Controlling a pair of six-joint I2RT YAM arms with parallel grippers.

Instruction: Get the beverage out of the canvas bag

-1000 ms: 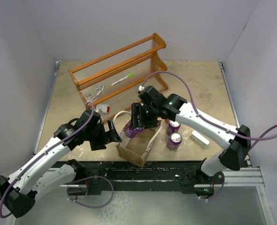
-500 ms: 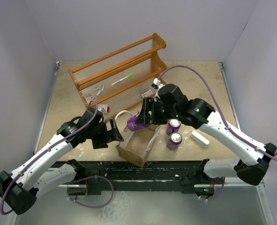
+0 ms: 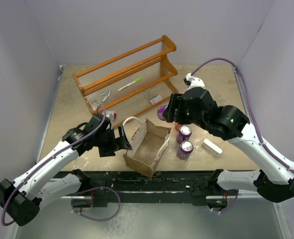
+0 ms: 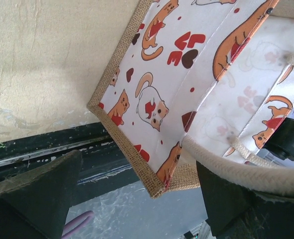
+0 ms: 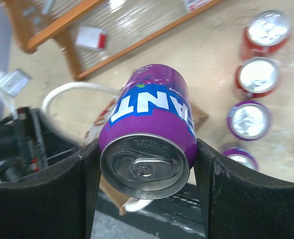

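Observation:
Next I will move my right gripper down and to the right in the top view to release the can behind the white block, where the tabletop is bare.
The canvas bag (image 3: 147, 147) stands open near the table's front edge, its pale cat-print panel filling the left wrist view (image 4: 186, 74). My left gripper (image 3: 123, 139) is at the bag's left rim. Its jaws stand wide apart around the bag's burlap corner (image 4: 139, 164), and a white rope handle (image 4: 236, 167) lies across one finger. My right gripper (image 3: 169, 111) is shut on a purple beverage can (image 3: 162, 112). It holds the can in the air behind and right of the bag. The can lies on its side between the fingers, top toward the camera (image 5: 151, 114).
Two purple cans (image 3: 184, 133) (image 3: 185, 148) stand right of the bag, and the right wrist view shows two red cans (image 5: 263, 32) beyond them. A white block (image 3: 212, 147) lies further right. An orange wooden rack (image 3: 127, 74) with small items stands at the back.
My right gripper has lifted the purple can up out of the bag and carried it right and toward the back. My left gripper has stayed at the bag's left rim.

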